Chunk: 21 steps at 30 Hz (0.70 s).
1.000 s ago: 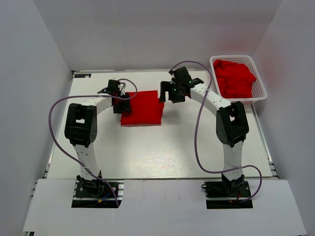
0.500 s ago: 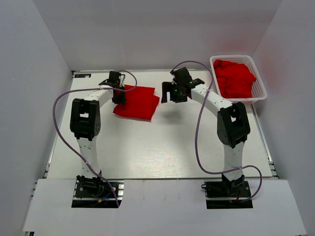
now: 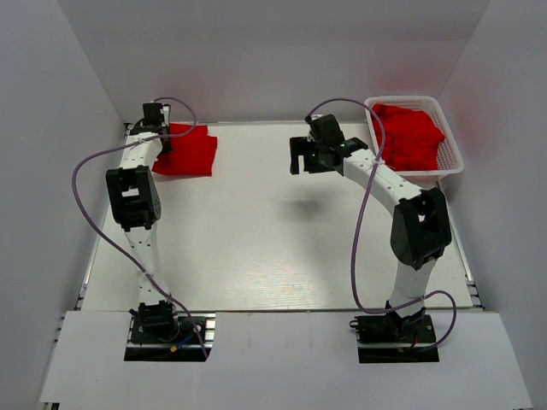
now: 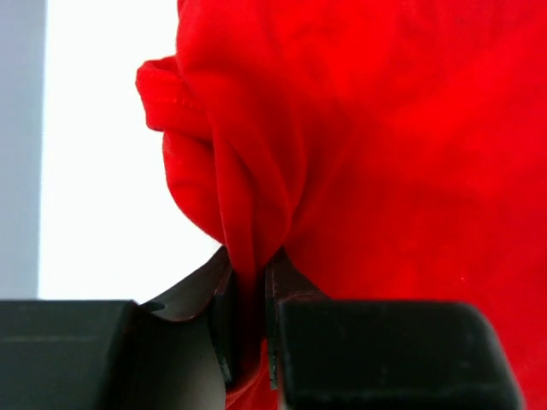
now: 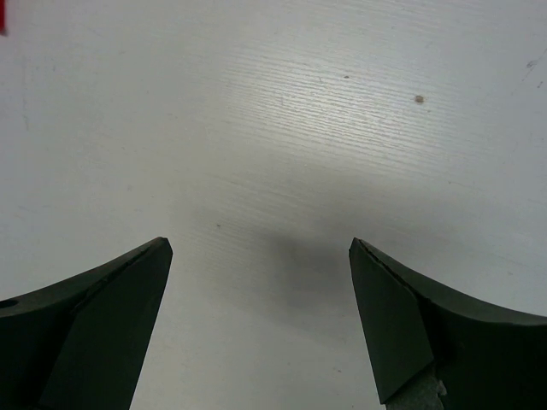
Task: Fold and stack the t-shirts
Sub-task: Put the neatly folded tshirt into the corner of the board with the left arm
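Note:
The folded red t-shirt slides left in the top view next, dragged by my left gripper and released on the still empty, bare part of the table by the wall (image 4: 107, 184).
A folded red t-shirt (image 3: 188, 150) lies at the far left corner of the table. My left gripper (image 3: 163, 139) is shut on its left edge; in the left wrist view the red cloth (image 4: 359, 137) is pinched between the two fingers of the left gripper (image 4: 248, 290). More red t-shirts (image 3: 408, 135) lie crumpled in the white basket. My right gripper (image 3: 299, 157) is open and empty above bare table, left of the basket; in the right wrist view the right gripper (image 5: 261, 256) shows only white table between its fingers.
The white lattice basket (image 3: 453, 141) stands at the far right against the wall. White walls close in the table (image 3: 273, 248) on the back, left and right. Purple cables loop from both arms.
My left gripper has dragged the folded t-shirt from the table's middle back to the far left corner. My right gripper has risen slightly and drifted right, toward the basket.

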### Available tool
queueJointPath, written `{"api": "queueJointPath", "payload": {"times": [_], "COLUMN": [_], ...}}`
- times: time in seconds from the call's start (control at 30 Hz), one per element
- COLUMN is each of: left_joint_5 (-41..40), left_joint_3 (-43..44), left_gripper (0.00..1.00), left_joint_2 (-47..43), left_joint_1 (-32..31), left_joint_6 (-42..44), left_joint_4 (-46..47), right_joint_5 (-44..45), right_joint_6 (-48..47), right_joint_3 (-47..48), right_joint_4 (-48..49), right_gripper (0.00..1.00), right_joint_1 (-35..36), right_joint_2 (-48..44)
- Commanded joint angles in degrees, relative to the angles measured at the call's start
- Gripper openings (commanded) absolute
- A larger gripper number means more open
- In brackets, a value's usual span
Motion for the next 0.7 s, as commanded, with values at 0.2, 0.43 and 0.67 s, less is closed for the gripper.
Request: {"api": "queueJointPath", "payload": {"times": [0.2, 0.43, 0.67], "left_joint_5": [-1.9, -1.0, 1.4], "left_joint_3": [11.1, 11.7, 13.9], "left_gripper": [0.0, 0.0, 0.01], "left_joint_2": [6.0, 6.5, 8.3], "left_joint_1": [5.5, 8.5, 10.4], "left_joint_6": [9.0, 9.0, 10.9], "left_joint_4": [4.4, 4.4, 6.7], "right_joint_5": [2.4, 1.8, 0.1], "right_joint_6": [-2.1, -1.8, -1.0], "right_joint_3": [4.8, 7.0, 11.3], "right_joint_4": [-2.4, -4.0, -7.5], "right_gripper": [0.9, 0.9, 0.9], "right_joint_1": [-0.2, 0.0, 0.2], "right_joint_2": [-1.7, -1.1, 1.3]}}
